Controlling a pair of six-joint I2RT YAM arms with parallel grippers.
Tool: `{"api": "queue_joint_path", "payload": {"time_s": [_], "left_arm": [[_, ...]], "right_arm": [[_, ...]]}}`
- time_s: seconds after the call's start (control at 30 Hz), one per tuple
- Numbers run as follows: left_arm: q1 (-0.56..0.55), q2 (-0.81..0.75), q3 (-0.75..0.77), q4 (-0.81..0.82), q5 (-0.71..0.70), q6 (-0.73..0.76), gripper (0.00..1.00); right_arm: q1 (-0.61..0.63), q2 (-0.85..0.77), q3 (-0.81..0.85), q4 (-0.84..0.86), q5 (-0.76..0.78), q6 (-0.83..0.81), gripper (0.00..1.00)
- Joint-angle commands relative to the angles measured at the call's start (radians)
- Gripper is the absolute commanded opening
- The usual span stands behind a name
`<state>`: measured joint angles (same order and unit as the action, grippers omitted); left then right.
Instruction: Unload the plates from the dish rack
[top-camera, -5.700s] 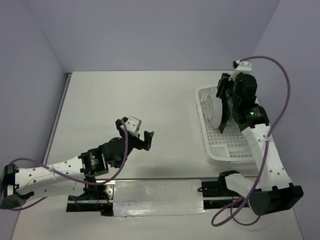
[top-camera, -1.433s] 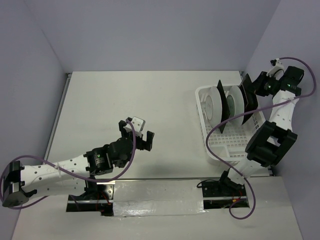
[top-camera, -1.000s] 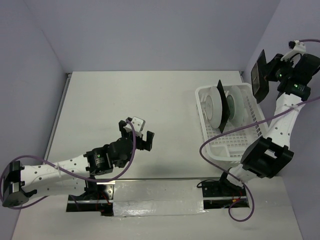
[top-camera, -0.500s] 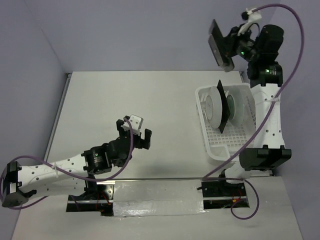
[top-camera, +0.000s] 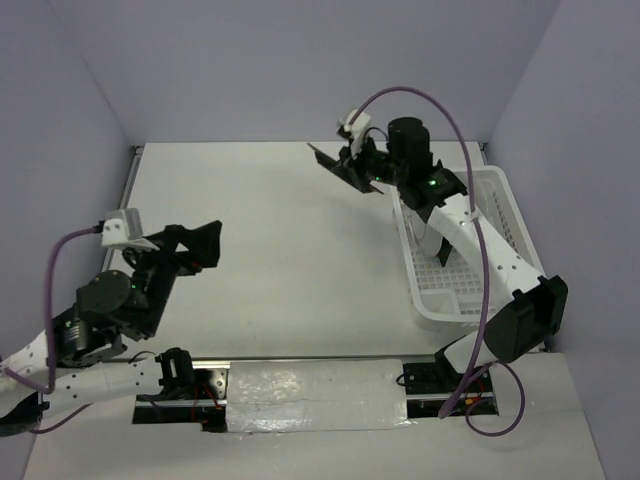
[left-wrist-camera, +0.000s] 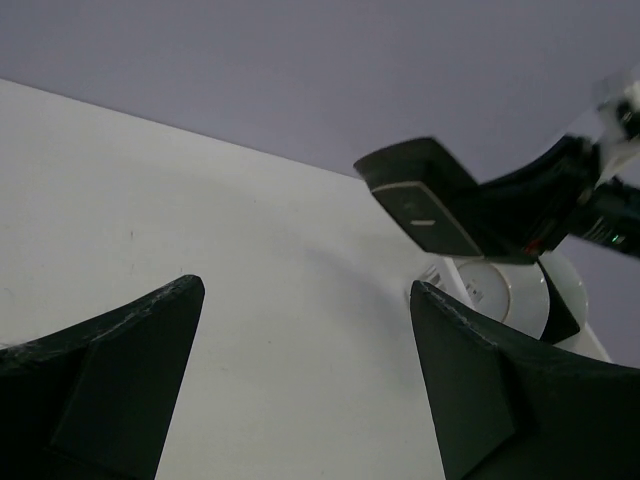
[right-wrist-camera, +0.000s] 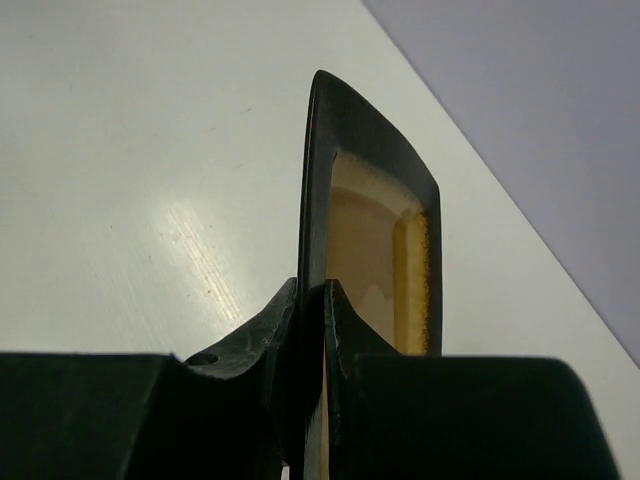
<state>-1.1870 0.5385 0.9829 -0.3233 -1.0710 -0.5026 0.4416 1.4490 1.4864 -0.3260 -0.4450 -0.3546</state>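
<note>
I need to swing my right gripper away from the dish rack next, back and down onto the middle of the table (top-camera: 287, 233) (right-wrist-camera: 135, 215), and tilt the plate flat, because that part of the table is clear.
My right gripper (top-camera: 353, 170) is shut on the rim of the square black-rimmed plate with the amber centre (top-camera: 332, 164). It holds the plate on edge above the table, left of the dish rack (top-camera: 500, 205). The right wrist view shows the fingers (right-wrist-camera: 322, 300) pinching the plate (right-wrist-camera: 380, 225). A round pale-backed plate (left-wrist-camera: 488, 292) and a dark square plate (left-wrist-camera: 556, 308) stand in the rack; in the top view the arm hides most of them. My left gripper (top-camera: 192, 245) is open and empty, raised at the near left, and looks toward the held plate (left-wrist-camera: 420, 200).
The white rack stands at the table's right side against the right wall. The table's left edge (top-camera: 120, 215) runs along the left wall. A purple cable (top-camera: 470, 215) loops over the rack from the right arm.
My right arm has carried the amber plate from above the rack's back edge leftward over the table. My left arm has lifted and drawn back toward the near left.
</note>
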Motion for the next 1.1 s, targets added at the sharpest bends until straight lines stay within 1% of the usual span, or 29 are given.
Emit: {"api": "queue_joint_path", "payload": {"time_s": [0.0, 0.07, 0.1, 0.13, 0.17, 0.2, 0.23, 0.3, 0.37, 0.4, 0.5, 0.6, 0.7, 0.83, 0.87, 0.9, 0.93, 1.07], "left_arm": [[0.000, -0.014, 0.092, -0.190, -0.081, -0.074, 0.97], [0.000, -0.021, 0.137, -0.246, -0.092, -0.103, 0.97], [0.000, -0.028, 0.140, -0.263, -0.093, -0.120, 0.97], [0.000, -0.035, 0.129, -0.260, -0.090, -0.120, 0.97], [0.000, -0.055, 0.117, -0.246, -0.086, -0.113, 0.97], [0.000, -0.064, 0.103, -0.205, -0.081, -0.091, 0.97], [0.000, -0.067, 0.068, -0.179, -0.081, -0.077, 0.98], [-0.002, -0.055, 0.054, -0.157, -0.084, -0.066, 0.98], [-0.002, -0.010, 0.086, -0.219, -0.073, -0.094, 0.98], [-0.002, 0.006, 0.100, -0.238, -0.073, -0.115, 0.98], [-0.002, 0.025, 0.122, -0.267, -0.073, -0.126, 0.99], [-0.002, -0.008, 0.086, -0.229, -0.047, -0.125, 0.98], [-0.002, -0.044, 0.021, -0.177, -0.037, -0.117, 0.98], [-0.002, -0.055, 0.007, -0.168, -0.024, -0.122, 0.98], [-0.002, -0.057, 0.002, -0.134, -0.012, -0.107, 0.98], [-0.002, -0.058, -0.010, -0.122, -0.006, -0.100, 0.98], [-0.002, -0.058, -0.015, -0.117, 0.008, -0.102, 0.98], [-0.002, -0.051, -0.044, -0.103, 0.017, -0.102, 0.99]], "right_arm": [[0.103, -0.033, -0.021, 0.223, 0.060, -0.193, 0.00], [0.143, -0.027, -0.050, 0.232, 0.098, -0.240, 0.00], [0.166, -0.012, -0.076, 0.226, 0.118, -0.292, 0.00], [0.208, -0.003, -0.090, 0.214, 0.130, -0.328, 0.00], [0.230, -0.002, -0.121, 0.243, 0.126, -0.366, 0.00], [0.255, -0.007, -0.215, 0.283, 0.152, -0.421, 0.00], [0.302, -0.012, -0.260, 0.321, 0.181, -0.444, 0.00], [0.328, -0.022, -0.363, 0.419, 0.215, -0.460, 0.00], [0.365, -0.029, -0.422, 0.487, 0.235, -0.472, 0.00], [0.380, -0.026, -0.475, 0.505, 0.265, -0.484, 0.00], [0.440, -0.010, -0.555, 0.557, 0.333, -0.534, 0.00], [0.470, 0.005, -0.610, 0.593, 0.356, -0.543, 0.00], [0.488, 0.008, -0.679, 0.653, 0.384, -0.554, 0.00], [0.522, 0.040, -0.759, 0.728, 0.431, -0.583, 0.00], [0.538, 0.057, -0.774, 0.729, 0.437, -0.586, 0.00], [0.557, 0.076, -0.785, 0.735, 0.475, -0.601, 0.01], [0.572, 0.117, -0.808, 0.763, 0.492, -0.616, 0.04], [0.603, 0.181, -0.828, 0.794, 0.503, -0.621, 0.12]]}}
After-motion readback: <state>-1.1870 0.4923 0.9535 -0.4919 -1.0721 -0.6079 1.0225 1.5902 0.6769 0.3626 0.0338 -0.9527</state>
